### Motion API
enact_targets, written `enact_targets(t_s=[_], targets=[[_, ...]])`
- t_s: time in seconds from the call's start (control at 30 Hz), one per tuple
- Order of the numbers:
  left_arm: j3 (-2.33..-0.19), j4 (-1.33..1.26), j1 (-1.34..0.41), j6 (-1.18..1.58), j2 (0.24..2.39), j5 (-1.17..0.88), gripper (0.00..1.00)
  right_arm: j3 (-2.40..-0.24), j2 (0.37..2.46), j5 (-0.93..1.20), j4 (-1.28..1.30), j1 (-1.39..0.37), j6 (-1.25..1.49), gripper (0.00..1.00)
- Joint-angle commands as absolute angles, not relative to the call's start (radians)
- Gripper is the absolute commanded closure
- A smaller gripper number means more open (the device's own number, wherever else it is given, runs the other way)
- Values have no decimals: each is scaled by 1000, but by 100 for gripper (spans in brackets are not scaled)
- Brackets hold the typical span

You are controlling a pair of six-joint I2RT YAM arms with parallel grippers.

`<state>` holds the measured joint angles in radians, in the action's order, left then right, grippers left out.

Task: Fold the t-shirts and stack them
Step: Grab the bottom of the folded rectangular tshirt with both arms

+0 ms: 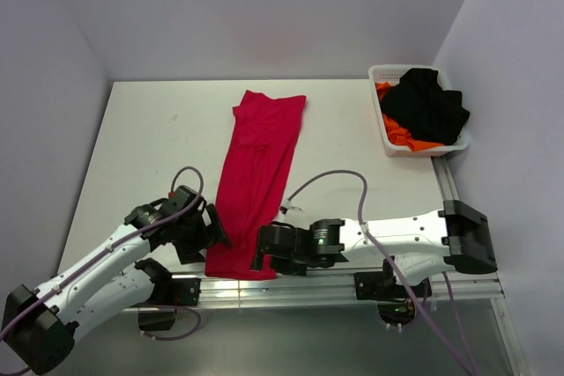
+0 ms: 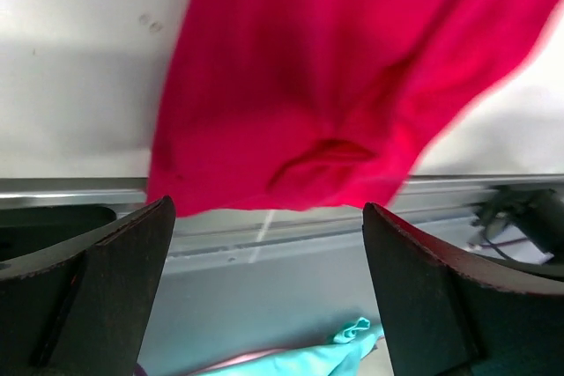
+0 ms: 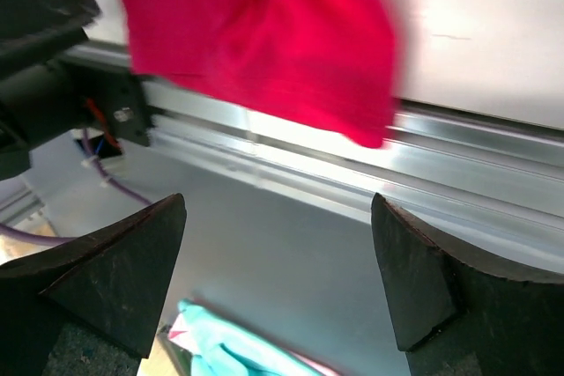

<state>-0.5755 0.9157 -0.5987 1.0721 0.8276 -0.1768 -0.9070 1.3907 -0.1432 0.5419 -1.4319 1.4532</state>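
Note:
My right gripper should go down next onto the t-shirt's near corner (image 1: 272, 276) (image 3: 367, 132), the one farther from my left gripper, and close there, because that corner sticks out over the aluminium bar.
The crimson-red t-shirt (image 1: 258, 178) lies on the white table (image 1: 150, 147) as a long narrow strip from the back middle to the near edge. Its near end reaches over that edge. My left gripper (image 1: 218, 233) is open and empty at the left side of that near end. My right gripper (image 1: 262, 258) is open and empty at its right side. In the left wrist view the red cloth (image 2: 335, 85) lies beyond the open gripper (image 2: 269, 213). In the right wrist view it (image 3: 264, 33) lies beyond the open gripper (image 3: 279, 204). A black t-shirt (image 1: 429, 105) lies on an orange one (image 1: 401, 132) in the basket.
The white lattice basket (image 1: 381, 73) stands at the table's back right corner. An aluminium rail (image 1: 352, 281) runs along the near edge. A teal cloth (image 2: 300, 354) lies below the table, also in the right wrist view (image 3: 220, 345). Grey walls enclose the table.

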Motion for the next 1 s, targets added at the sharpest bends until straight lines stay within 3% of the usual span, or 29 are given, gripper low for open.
enact_targets(t_s=[0.0, 0.2, 0.43, 0.63, 0.73, 0.83, 0.9, 0.97], targets=[[-505, 830, -661, 1219, 821, -129, 7, -848, 1301, -209, 621, -1414, 1467, 8], [-433, 848, -768, 1345, 896, -5, 8, -735, 1284, -144, 482, -1399, 1373, 8], [-332, 810, -775, 1442, 890, 41, 9, -749, 1387, -86, 376, -1385, 1209, 8], [-319, 818, -813, 1525, 867, 61, 12, -732, 1442, -35, 295, -1356, 1135, 15], [-324, 819, -813, 1529, 883, 63, 14, -718, 1460, -23, 269, -1347, 1115, 23], [-337, 822, -819, 1522, 917, 66, 16, -701, 1482, -8, 230, -1329, 1109, 39], [-351, 828, -824, 1514, 928, 71, 16, -704, 1500, -5, 212, -1322, 1103, 41], [-359, 839, -827, 1513, 937, 75, 16, -712, 1529, -6, 212, -1318, 1098, 78]])
